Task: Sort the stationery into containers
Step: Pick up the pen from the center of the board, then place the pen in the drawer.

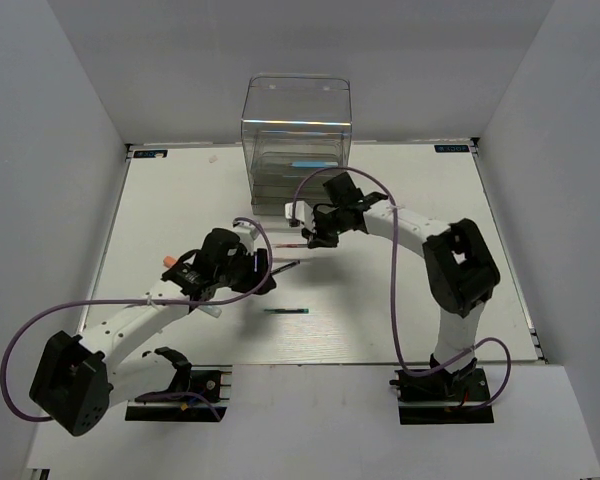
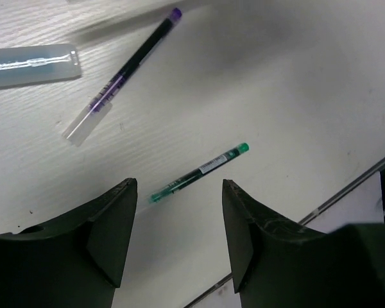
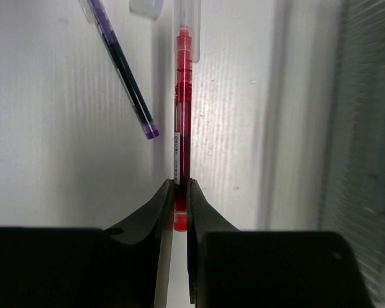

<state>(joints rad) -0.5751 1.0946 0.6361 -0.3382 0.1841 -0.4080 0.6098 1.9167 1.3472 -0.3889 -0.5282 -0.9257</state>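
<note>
I should raise my right gripper, move outward over the drawer box's near drawer (image 1: 282, 205), then lower and release the tail; the red pen is still outside it.
My right gripper (image 3: 179, 187) is shut on the tail of a red pen (image 3: 182, 109), which points away over the table. In the top view this gripper (image 1: 314, 237) is just in front of the clear drawer box (image 1: 295, 125), with the red pen (image 1: 292, 244) sticking out to its left. A purple pen (image 3: 124, 70) lies beside the red one. My left gripper (image 2: 179, 192) is open and empty above the table. A green pen (image 2: 199, 173) lies just beyond its fingertips; it also shows in the top view (image 1: 285, 311). The purple pen (image 2: 125, 72) and a light blue stick (image 2: 29, 64) lie farther off.
The drawer box's ribbed side (image 3: 366, 128) fills the right of the right wrist view. A light blue item (image 1: 313, 163) shows inside one drawer. An orange-tipped piece (image 1: 168, 259) is by the left arm. The table's near edge (image 2: 346, 189) runs in front of the left gripper.
</note>
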